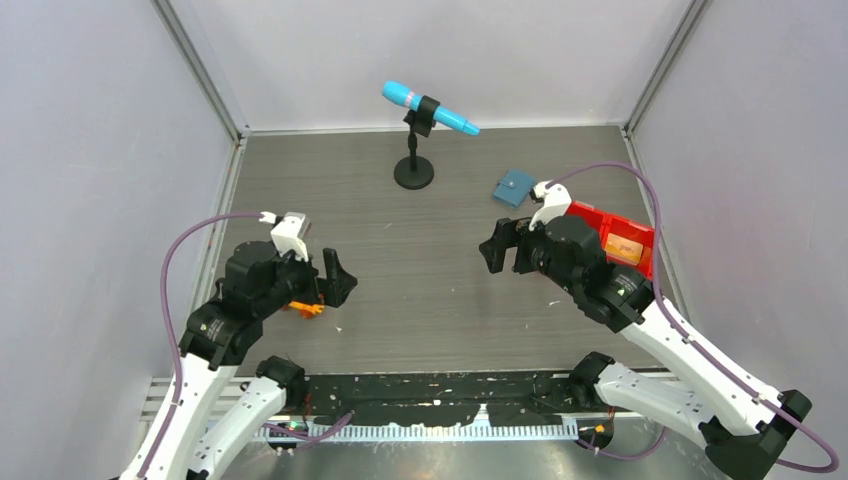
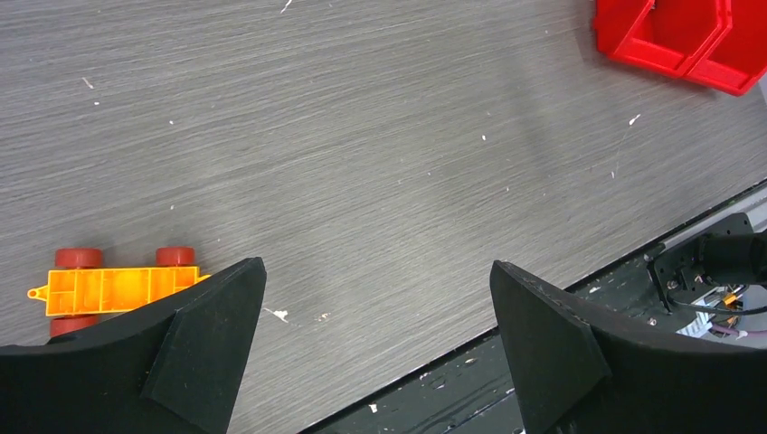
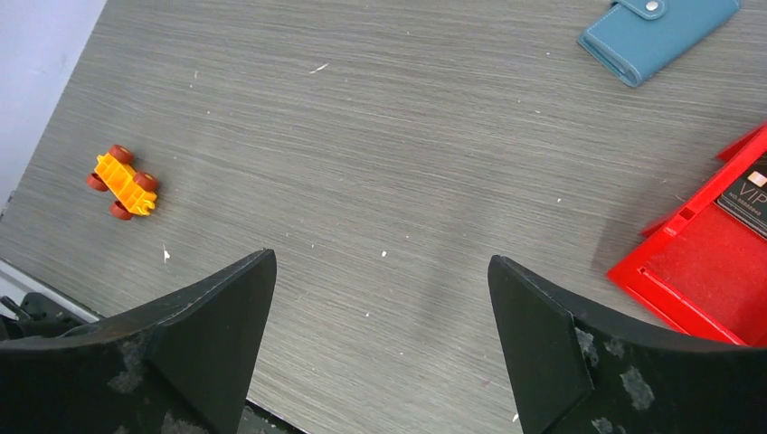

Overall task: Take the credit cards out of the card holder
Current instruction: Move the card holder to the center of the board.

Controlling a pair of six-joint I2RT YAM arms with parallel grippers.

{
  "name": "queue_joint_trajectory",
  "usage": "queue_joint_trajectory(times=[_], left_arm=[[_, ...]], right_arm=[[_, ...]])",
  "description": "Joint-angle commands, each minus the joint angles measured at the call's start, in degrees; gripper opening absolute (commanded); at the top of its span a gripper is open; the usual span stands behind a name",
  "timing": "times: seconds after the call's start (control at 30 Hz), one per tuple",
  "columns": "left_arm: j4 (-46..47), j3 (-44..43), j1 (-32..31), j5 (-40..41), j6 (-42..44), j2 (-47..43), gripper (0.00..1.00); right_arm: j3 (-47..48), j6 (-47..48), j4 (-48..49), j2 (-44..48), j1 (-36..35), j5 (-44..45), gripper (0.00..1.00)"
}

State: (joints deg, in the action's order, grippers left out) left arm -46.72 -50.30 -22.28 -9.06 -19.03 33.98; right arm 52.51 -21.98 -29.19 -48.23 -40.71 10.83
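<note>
My right gripper moves outward and down next, turning toward the wallet, then closes on the wallet's near corner, clear of the snap flap.
The card holder (image 1: 515, 187) is a small teal-blue wallet lying shut on the table at the back right; the right wrist view shows its snap flap at the top right (image 3: 656, 32). Any credit cards inside it are hidden. A flat orange-gold card (image 1: 623, 246) lies in the red bin, and a dark card marked VIP (image 3: 746, 194) shows there in the right wrist view. My right gripper (image 1: 505, 250) (image 3: 380, 258) hovers open in front of the wallet, empty. My left gripper (image 1: 335, 278) (image 2: 375, 267) stands open and empty at the near left.
The red two-compartment bin (image 1: 590, 215) (image 2: 678, 41) (image 3: 696, 280) sits at the right edge beside my right arm. A small orange wheeled toy block (image 1: 305, 308) (image 2: 118, 289) (image 3: 124, 181) lies by my left gripper. A blue microphone on a black stand (image 1: 415, 140) stands at the back centre.
</note>
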Motion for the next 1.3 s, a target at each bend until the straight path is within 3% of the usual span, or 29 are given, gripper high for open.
queue_joint_trajectory(times=[0.0, 0.27, 0.4, 0.63, 0.77, 0.93, 1.03, 1.27], left_arm=[[1.4, 0.1, -0.1, 0.8, 0.5, -0.7, 0.99], [0.5, 3.7, -0.1, 1.7, -6.1, -7.2, 0.99], [0.5, 6.7, -0.1, 6.1, -7.9, -12.8, 0.99], [4.5, 10.1, -0.1, 4.6, -6.3, -21.4, 0.99], [4.4, 10.2, -0.2, 3.6, -4.8, -23.5, 0.99], [4.0, 10.0, -0.2, 4.2, -4.8, -23.4, 0.99], [3.6, 9.6, -0.2, 3.5, -4.8, -22.2, 0.99], [2.8, 9.0, -0.2, 2.3, -4.5, -20.4, 0.99]], right_arm=[[0.3, -1.0, 4.4, 1.8, 0.1, 0.1, 0.95], [-0.8, 2.9, 9.0, 0.8, 0.1, 3.0, 0.95], [-1.5, 3.9, 11.8, -2.3, 0.1, 16.5, 0.96], [1.5, 21.1, 16.3, -18.5, 2.4, 27.1, 0.99], [6.3, 29.6, 17.5, -30.7, 5.9, 24.5, 0.86], [11.5, 48.0, 20.1, -45.8, 6.8, 28.2, 0.66], [14.0, 54.2, 22.5, -53.4, 7.8, 28.3, 0.63], [20.8, 59.2, 23.0, -62.9, 10.1, 27.9, 0.62]])
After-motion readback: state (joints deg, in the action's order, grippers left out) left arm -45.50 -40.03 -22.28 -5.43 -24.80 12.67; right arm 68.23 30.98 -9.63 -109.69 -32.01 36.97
